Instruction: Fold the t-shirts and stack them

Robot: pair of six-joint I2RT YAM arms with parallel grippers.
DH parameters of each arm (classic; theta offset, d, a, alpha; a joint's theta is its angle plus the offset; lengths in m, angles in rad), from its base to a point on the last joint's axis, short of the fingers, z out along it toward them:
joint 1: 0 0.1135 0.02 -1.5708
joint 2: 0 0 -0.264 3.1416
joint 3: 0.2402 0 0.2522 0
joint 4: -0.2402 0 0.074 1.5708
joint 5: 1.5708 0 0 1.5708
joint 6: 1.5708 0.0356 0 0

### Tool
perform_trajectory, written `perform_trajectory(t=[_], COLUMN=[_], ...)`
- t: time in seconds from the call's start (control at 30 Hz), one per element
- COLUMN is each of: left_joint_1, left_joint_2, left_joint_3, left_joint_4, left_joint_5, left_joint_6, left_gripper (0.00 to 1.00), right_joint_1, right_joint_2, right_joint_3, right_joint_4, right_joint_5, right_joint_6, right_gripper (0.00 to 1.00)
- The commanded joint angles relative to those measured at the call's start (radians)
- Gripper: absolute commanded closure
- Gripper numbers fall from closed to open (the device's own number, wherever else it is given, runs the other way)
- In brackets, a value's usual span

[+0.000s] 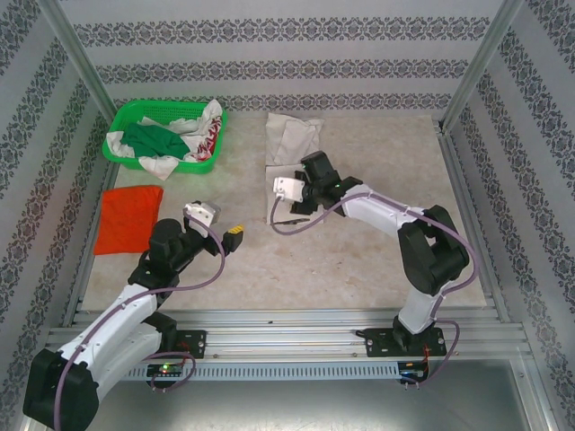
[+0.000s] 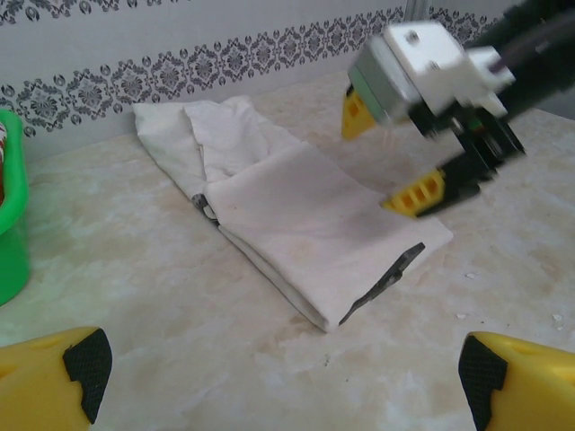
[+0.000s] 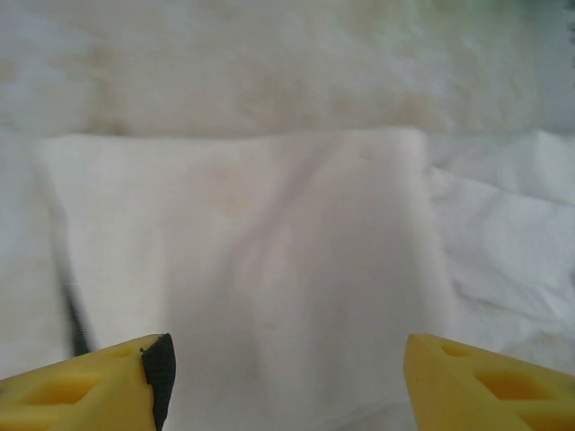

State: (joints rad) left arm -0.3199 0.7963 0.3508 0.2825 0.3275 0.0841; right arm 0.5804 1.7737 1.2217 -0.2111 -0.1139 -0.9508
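My right gripper moves its open fingers back and down to the middle of the white t-shirt's near edge, at the dark strip [image 2: 395,268], next.
The cream-white t-shirt [image 1: 292,135] lies folded into a long strip at the back middle of the table, with a dark strip [image 2: 395,268] along its near edge. My right gripper [image 1: 304,166] hovers open just over its near end; its yellow fingers [image 3: 90,386] straddle the white cloth [image 3: 260,260] without pinching it. From the left wrist view the right gripper [image 2: 386,153] hangs above the shirt's [image 2: 296,215] right end. The orange-red t-shirt [image 1: 130,217] lies flat at the left edge. My left gripper [image 1: 232,237] stands open over bare table, short of the white shirt.
A green mesh basket [image 1: 126,115] holding green and white clothes stands at the back left; its rim [image 2: 9,224] shows at the left of the left wrist view. Patterned walls and metal posts close in the table. Bare marble-look tabletop [image 1: 341,260] lies between the arms.
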Motion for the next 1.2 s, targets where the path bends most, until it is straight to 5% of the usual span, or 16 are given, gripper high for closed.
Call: perform_trajectory(t=[0.0, 0.83, 1.17], left_joint_1=[-0.007, -0.007, -0.006], left_joint_2=[0.001, -0.048, -0.049], left_joint_3=[-0.015, -0.051, -0.055], left_joint_4=[-0.004, 0.000, 0.009], left_joint_5=[-0.005, -0.024, -0.018], left_joint_6=[0.025, -0.002, -0.011], left_gripper=[0.00, 0.00, 0.00], right_joint_1=[0.042, 0.024, 0.019], right_joint_2=[0.023, 0.200, 0.201], right_joint_3=[-0.035, 0.019, 0.036], right_joint_4=[-0.101, -0.081, -0.106], right_joint_5=[-0.006, 0.056, 0.086], right_joint_6=[-0.034, 0.029, 0.060], right_gripper=[0.33, 0.49, 0.96])
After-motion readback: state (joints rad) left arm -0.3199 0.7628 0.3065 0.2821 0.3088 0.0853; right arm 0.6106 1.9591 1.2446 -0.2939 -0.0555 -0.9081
